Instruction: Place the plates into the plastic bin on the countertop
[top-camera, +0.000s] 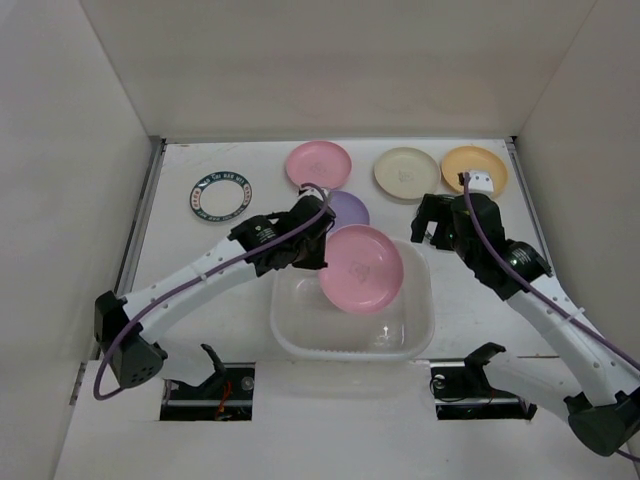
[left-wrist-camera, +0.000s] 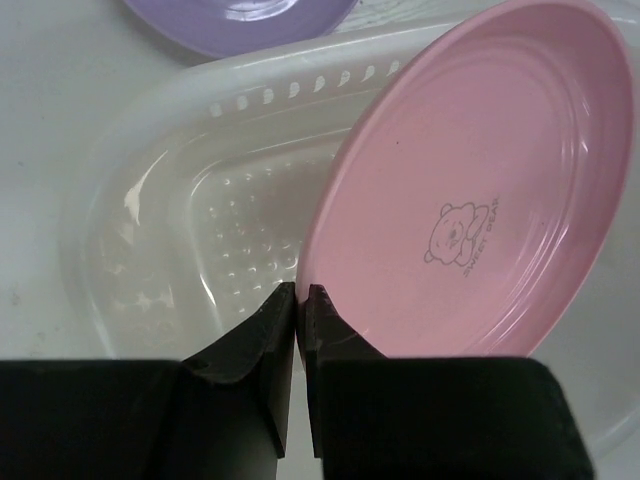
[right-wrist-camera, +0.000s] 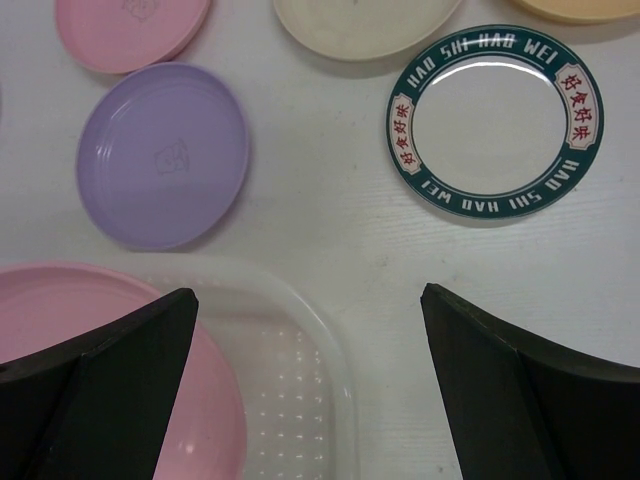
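Note:
The pink plate is still high and overlaps the bin's far rim, so the left gripper will lower it slightly back into the plastic bin.
My left gripper (top-camera: 315, 245) is shut on the rim of a pink plate (top-camera: 362, 268) and holds it tilted over the plastic bin (top-camera: 420, 330). In the left wrist view the fingers (left-wrist-camera: 298, 292) pinch the plate's edge (left-wrist-camera: 470, 200) above the bin's dotted bottom (left-wrist-camera: 240, 230). My right gripper (top-camera: 428, 228) is open and empty over the bin's far right corner (right-wrist-camera: 330, 340). On the countertop lie a purple plate (right-wrist-camera: 165, 155), a second pink plate (top-camera: 318, 165), a cream plate (top-camera: 406, 173), an orange-yellow plate (top-camera: 474, 168) and a teal-rimmed plate (top-camera: 219, 195). Another teal-rimmed plate (right-wrist-camera: 497, 122) shows in the right wrist view.
White walls close in the countertop on the left, back and right. The purple plate (top-camera: 350, 207) lies just behind the bin, partly hidden by the held plate. The second teal-rimmed plate is mostly hidden under the right arm in the top view.

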